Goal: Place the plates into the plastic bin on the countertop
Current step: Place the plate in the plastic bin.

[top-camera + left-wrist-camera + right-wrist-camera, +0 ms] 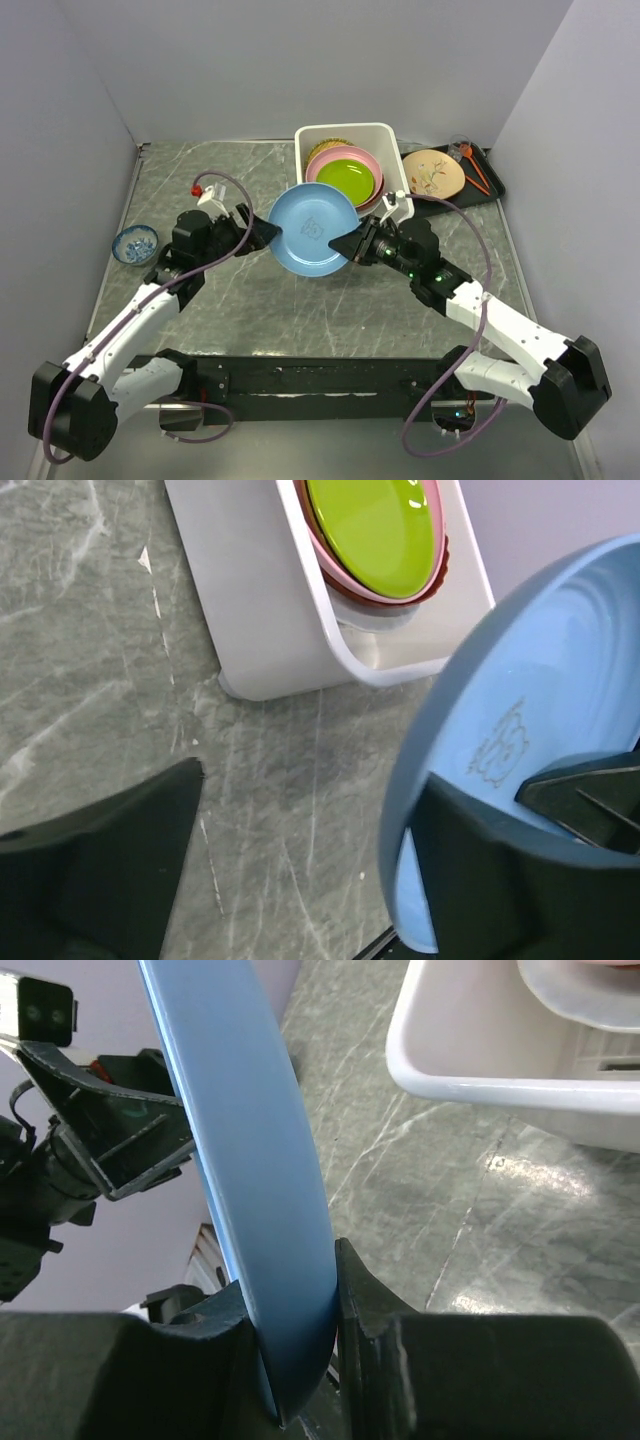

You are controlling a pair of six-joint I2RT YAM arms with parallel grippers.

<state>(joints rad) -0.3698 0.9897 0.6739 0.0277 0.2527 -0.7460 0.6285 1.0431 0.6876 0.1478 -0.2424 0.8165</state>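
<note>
The right gripper moves outward, then down to release the blue plate (312,228) on the green plate (346,178) next, since that one lies outward of the gripper and below.
A blue plate (312,228) is held tilted above the countertop (220,190), just in front of the white plastic bin (345,130). My right gripper (350,245) is shut on its right rim; in the right wrist view both fingers clamp the plate (250,1140) inside the gripper (295,1280). My left gripper (262,232) stands open at the plate's left rim. In the left wrist view the plate (540,680) rests against one finger of the gripper (300,880), with the other finger far off. A green plate (346,178) lies on a pink plate (318,160) in the bin.
At the back right a cream plate with a branch pattern (433,172) sits on a flat black tray (492,185), next to an orange utensil (475,172). A small blue patterned bowl (134,244) stands near the left wall. Walls close in the counter on three sides.
</note>
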